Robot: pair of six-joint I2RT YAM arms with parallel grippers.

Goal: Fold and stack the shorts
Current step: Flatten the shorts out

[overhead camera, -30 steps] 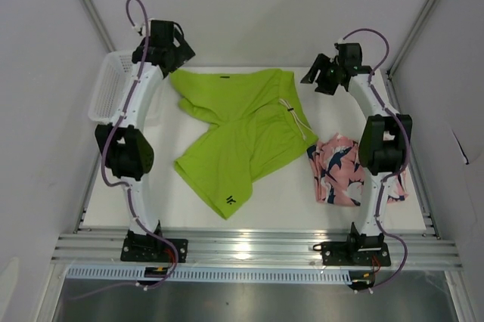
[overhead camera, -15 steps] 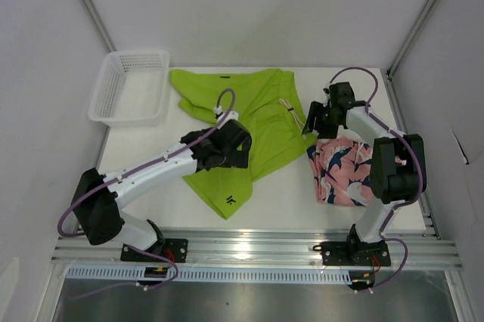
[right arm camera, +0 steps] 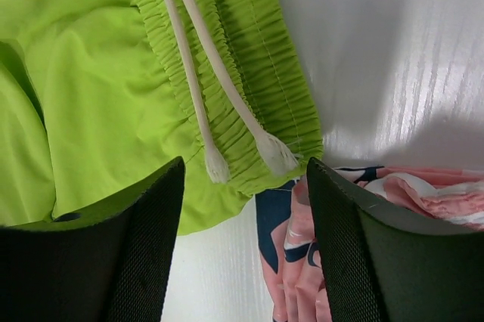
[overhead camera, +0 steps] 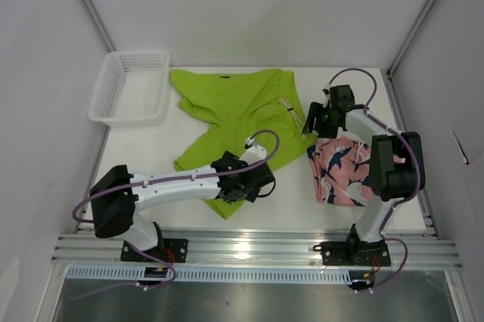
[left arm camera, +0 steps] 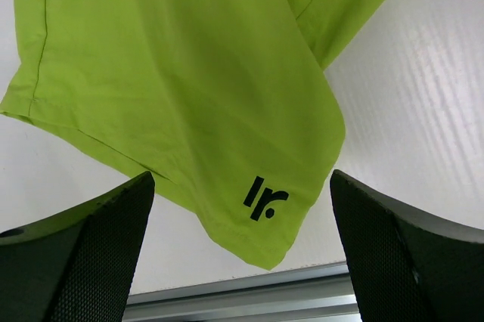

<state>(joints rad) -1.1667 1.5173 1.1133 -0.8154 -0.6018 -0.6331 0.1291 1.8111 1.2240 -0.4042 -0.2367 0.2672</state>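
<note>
The near corner of the shorts' leg hem (overhead camera: 225,209) (left arm camera: 265,243) sticks out toward the aluminium bar, so the robot will bring its left gripper back and down onto that corner and close it.
The lime-green shorts (overhead camera: 242,110) lie spread across the middle of the table, with the white drawstring (overhead camera: 291,110) at their right-hand waistband. My left gripper (overhead camera: 240,190) hovers over their near leg hem, open. In the left wrist view that gripper (left arm camera: 242,261) brackets the hem corner with the black logo (left arm camera: 265,197), and nothing is pinched. The coral-pink printed shorts (overhead camera: 340,167) sit bunched at the right. My right gripper (overhead camera: 311,124) stands open where the green waistband corner meets the pink pair. In its wrist view the right gripper (right arm camera: 242,250) frames the drawstring ends (right arm camera: 272,152) and pink cloth (right arm camera: 302,261).
A white mesh basket (overhead camera: 132,54) stands at the far left corner. The aluminium rail (overhead camera: 257,246) runs along the near table edge, just beyond the green hem (left arm camera: 257,250). White enclosure walls rise on both sides. The right arm's elbow (overhead camera: 393,167) hangs over the pink shorts.
My left arm has swung from the far corner by the basket, across the green shorts, to the near hem. My right arm came down to the waistband corner and has since held still.
</note>
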